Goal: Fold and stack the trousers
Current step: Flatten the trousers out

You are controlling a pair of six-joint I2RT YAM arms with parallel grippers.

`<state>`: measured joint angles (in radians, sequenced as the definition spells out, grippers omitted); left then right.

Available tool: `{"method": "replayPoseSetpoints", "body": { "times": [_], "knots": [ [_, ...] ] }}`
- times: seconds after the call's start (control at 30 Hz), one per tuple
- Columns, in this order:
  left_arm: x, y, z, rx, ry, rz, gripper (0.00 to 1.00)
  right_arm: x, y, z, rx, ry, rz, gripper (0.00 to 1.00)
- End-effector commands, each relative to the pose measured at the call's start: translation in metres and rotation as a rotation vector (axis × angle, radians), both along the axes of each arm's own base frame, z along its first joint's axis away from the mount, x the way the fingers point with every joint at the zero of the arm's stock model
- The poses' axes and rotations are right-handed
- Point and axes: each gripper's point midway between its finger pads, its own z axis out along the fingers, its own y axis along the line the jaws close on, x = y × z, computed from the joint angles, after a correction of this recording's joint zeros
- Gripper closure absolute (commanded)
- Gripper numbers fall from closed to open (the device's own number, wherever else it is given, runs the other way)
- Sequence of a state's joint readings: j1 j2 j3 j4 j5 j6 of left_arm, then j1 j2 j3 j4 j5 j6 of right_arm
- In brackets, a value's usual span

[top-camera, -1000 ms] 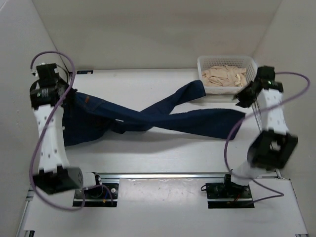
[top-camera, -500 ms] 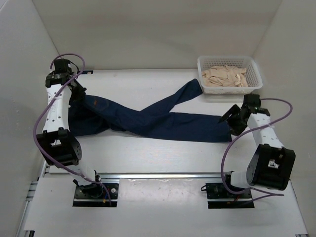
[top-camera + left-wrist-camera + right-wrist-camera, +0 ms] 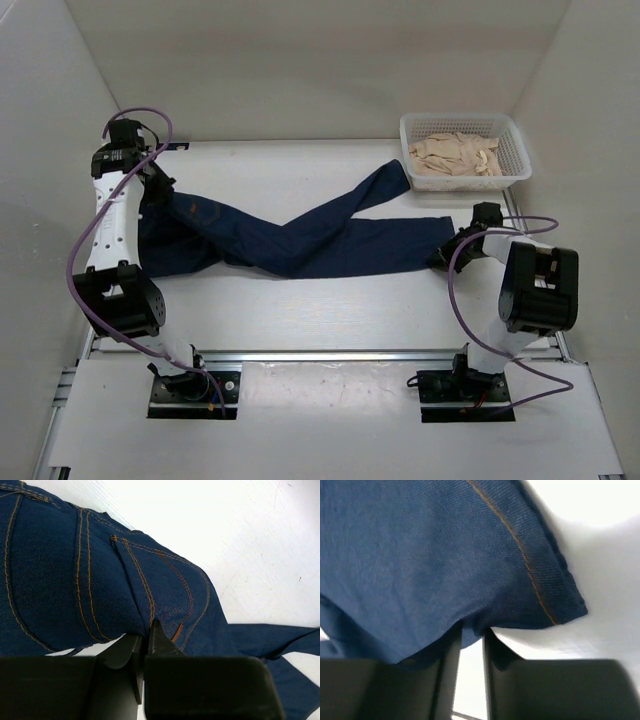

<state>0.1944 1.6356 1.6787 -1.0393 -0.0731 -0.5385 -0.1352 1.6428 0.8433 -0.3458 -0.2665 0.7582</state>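
Note:
The trousers' waist end is bunched, so my left gripper will next go up, then a little back toward my base and release it above the tabletop (image 3: 200, 312), letting it drop nearer the metal bar.
The trousers (image 3: 300, 235) are dark blue jeans lying flat on the white table, with the waist at the left and the legs crossed. A small tan patch (image 3: 192, 208) shows near the waistband. One leg ends beside the basket; the other ends at the right. My left gripper (image 3: 155, 190) is at the waist end. In the left wrist view it (image 3: 146, 632) is shut on a fold of stitched denim (image 3: 75, 570). My right gripper (image 3: 452, 252) sits at the right leg's end. In the right wrist view it (image 3: 472, 632) is shut on the hem edge of the denim (image 3: 420, 555).
A white mesh basket (image 3: 512, 170) holding beige cloths (image 3: 455, 152) stands at the back right, close to the upper leg's end. White walls close in the table at left, right and back. A metal rail (image 3: 330, 355) runs along the near edge.
The right arm came down from beside the basket to the lower leg's end and shut on its hem, which drew leftward. The left arm came down early, then held still.

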Motion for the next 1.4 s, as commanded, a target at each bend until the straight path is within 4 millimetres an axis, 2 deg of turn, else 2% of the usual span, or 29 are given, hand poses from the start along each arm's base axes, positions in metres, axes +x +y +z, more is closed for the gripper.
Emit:
{"method": "replayPoseSetpoints", "body": {
  "times": [0.0,0.1,0.27,0.4,0.43,0.5,0.53,0.57,0.6,0.63,0.67,0.7,0.77,0.8,0.83,0.87,0.9,0.93,1.0,1.07,1.1,1.13,1.17,1.2,1.23,1.27,1.3,1.33,1.37],
  "knots": [
    [0.002,-0.003,0.048,0.021,-0.133,-0.022,0.9,0.038,-0.015,0.007,-0.083,-0.06,-0.041,1.0],
    [0.019,-0.004,0.047,0.005,-0.135,-0.036,0.9,0.053,-0.023,0.019,-0.127,-0.071,-0.039,1.0],
    [0.044,-0.005,0.062,-0.015,-0.154,-0.071,0.9,0.077,-0.037,0.067,-0.198,-0.169,-0.055,1.0],
    [0.052,-0.006,0.084,-0.01,-0.206,-0.078,0.9,0.078,-0.048,0.1,-0.241,-0.21,-0.079,1.0],
    [0.05,-0.006,0.086,-0.011,-0.202,-0.078,0.9,0.073,-0.054,0.117,-0.253,-0.237,-0.109,1.0],
    [0.04,-0.01,0.099,-0.008,-0.226,-0.094,0.9,0.056,-0.068,0.135,-0.296,-0.258,-0.166,1.0],
    [0.035,-0.011,0.099,-0.009,-0.222,-0.094,0.9,0.048,-0.074,0.14,-0.307,-0.252,-0.207,1.0],
    [0.026,-0.014,0.084,-0.019,-0.18,-0.109,0.9,0.034,-0.081,0.134,-0.328,-0.226,-0.246,1.0],
    [0.009,-0.021,0.092,-0.01,-0.198,-0.126,0.9,0.025,-0.084,0.146,-0.354,-0.264,-0.265,1.0],
    [-0.003,-0.023,0.087,-0.013,-0.183,-0.125,0.9,0.014,-0.093,0.144,-0.376,-0.25,-0.313,1.0],
    [-0.023,-0.028,0.054,-0.037,-0.097,-0.14,0.9,-0.004,-0.093,0.129,-0.373,-0.195,-0.334,1.0],
    [-0.05,-0.033,0.064,-0.022,-0.131,-0.148,0.9,-0.017,-0.097,0.134,-0.381,-0.203,-0.368,1.0],
    [-0.09,-0.04,0.046,-0.034,-0.087,-0.147,0.9,-0.044,-0.1,0.122,-0.414,-0.139,-0.408,1.0],
    [-0.117,-0.047,0.015,-0.063,-0.005,-0.15,0.85,-0.06,-0.104,0.117,-0.446,-0.126,-0.438,1.0],
    [-0.141,-0.051,0.025,-0.051,-0.051,-0.152,0.54,-0.068,-0.108,0.115,-0.46,-0.117,-0.465,0.93],
    [-0.156,-0.053,0.021,-0.047,-0.037,-0.146,0.21,-0.075,-0.109,0.113,-0.475,-0.109,-0.472,0.82],
    [-0.168,-0.054,0.02,-0.041,-0.032,-0.156,0.0,-0.078,-0.111,0.116,-0.485,-0.127,-0.481,0.57],
    [-0.183,-0.053,0.026,-0.023,-0.031,-0.143,0.0,-0.081,-0.112,0.115,-0.499,-0.117,-0.471,0.46],
    [-0.189,-0.042,0.033,0.033,-0.019,-0.093,0.0,-0.073,-0.115,0.133,-0.518,-0.165,-0.45,0.26],
    [-0.186,-0.033,0.04,0.069,-0.027,-0.055,0.0,-0.057,-0.113,0.142,-0.502,-0.199,-0.407,0.21],
    [-0.186,-0.034,0.04,0.064,-0.029,-0.047,0.04,-0.046,-0.103,0.149,-0.463,-0.233,-0.34,0.21],
    [-0.18,-0.031,0.046,0.068,-0.051,-0.037,0.12,-0.035,-0.101,0.168,-0.449,-0.281,-0.315,0.21],
    [-0.176,-0.03,0.048,0.071,-0.068,-0.036,0.25,-0.023,-0.088,0.172,-0.426,-0.307,-0.242,0.26],
    [-0.167,-0.028,0.048,0.075,-0.087,-0.036,0.45,-0.016,-0.08,0.178,-0.413,-0.329,-0.191,0.33],
    [-0.161,-0.028,0.036,0.063,-0.062,-0.027,0.8,-0.006,-0.062,0.187,-0.396,-0.362,-0.098,0.6],
    [-0.156,-0.027,0.03,0.053,-0.047,-0.019,0.9,-0.003,-0.053,0.189,-0.39,-0.374,-0.053,0.73],
    [-0.154,-0.03,0.021,0.034,-0.019,-0.029,0.9,-0.002,-0.045,0.189,-0.39,-0.373,-0.016,0.83],
    [-0.15,-0.03,0.012,0.018,0.003,-0.014,0.9,-0.002,-0.025,0.186,-0.377,-0.38,0.076,0.89],
    [-0.149,-0.037,-0.01,-0.038,0.074,-0.018,0.9,-0.001,-0.011,0.18,-0.344,-0.369,0.137,0.93]
  ]
}}
